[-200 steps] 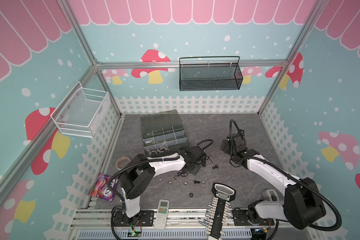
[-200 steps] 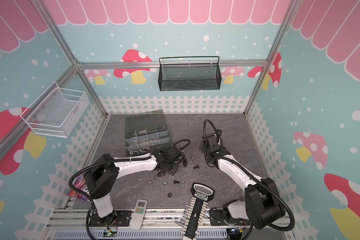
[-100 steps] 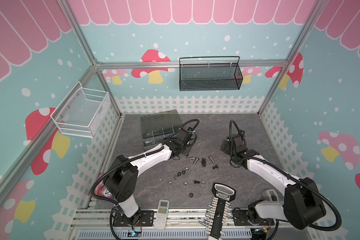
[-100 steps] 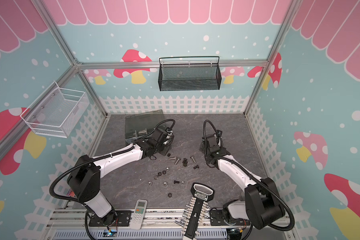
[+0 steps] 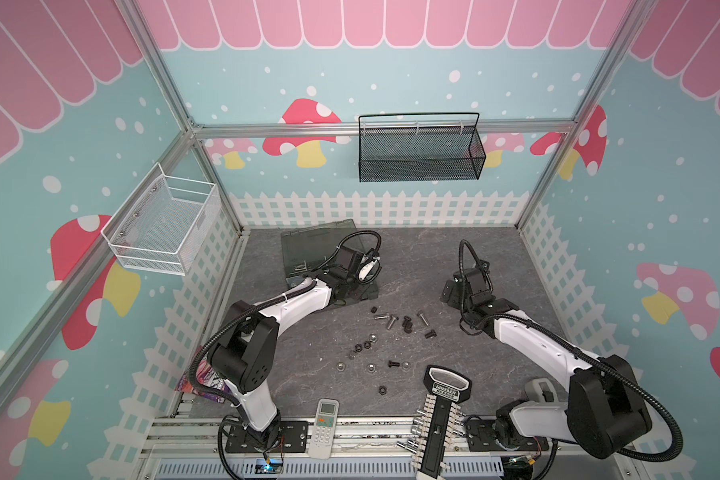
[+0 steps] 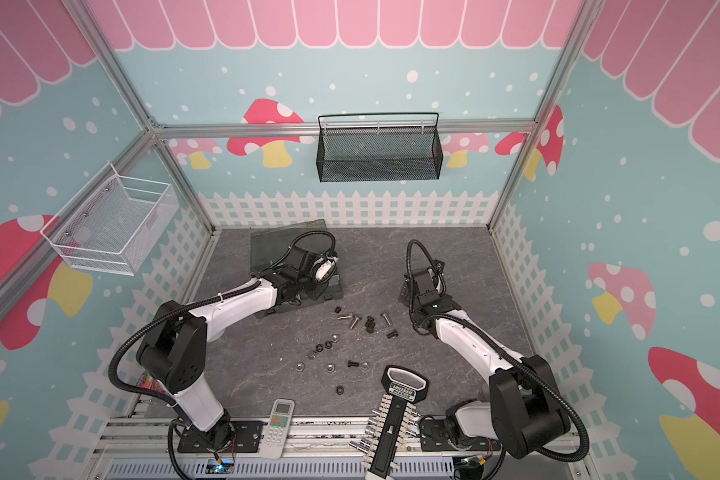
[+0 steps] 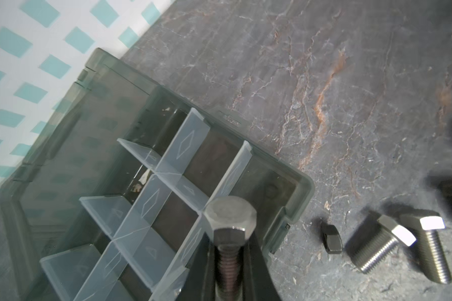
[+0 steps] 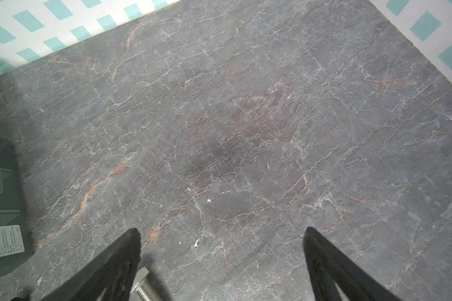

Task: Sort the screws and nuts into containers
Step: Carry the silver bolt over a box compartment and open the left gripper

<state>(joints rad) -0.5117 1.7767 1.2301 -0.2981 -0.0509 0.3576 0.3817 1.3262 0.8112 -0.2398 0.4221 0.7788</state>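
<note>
The open space in the corner container (image 6: 334, 289) beside the box's latch (image 7: 267, 186) is below my fingers, so I should move my left gripper down into it and let go of the threaded stem.
My left gripper (image 7: 230, 263) is shut on the threaded shank of a silver screw (image 7: 230, 216), whose hex head hangs over the near corner of the dark-grey organizer box (image 7: 302, 198). Pale dividers (image 7: 167, 179) split the box into small containers. In both top views this gripper (image 5: 356, 286) sits above the box (image 6: 267, 249). Loose screws (image 5: 385, 319) and nuts (image 5: 364, 345), silver and black, lie scattered mid-table. My right gripper (image 8: 222, 234) hovers open over bare tabletop right of the pile (image 6: 408, 291), with one silver screw (image 8: 144, 284) beside a finger.
A black socket rack (image 5: 441, 415) and a white remote (image 5: 327, 422) lie at the front edge. A colourful packet (image 5: 208, 380) lies front left. On the walls hang a black mesh basket (image 5: 420, 153) and a white wire basket (image 5: 163, 224).
My left arm has swung from the pile at mid-table back to the organizer box, carrying the silver screw. The right arm has stayed put.
</note>
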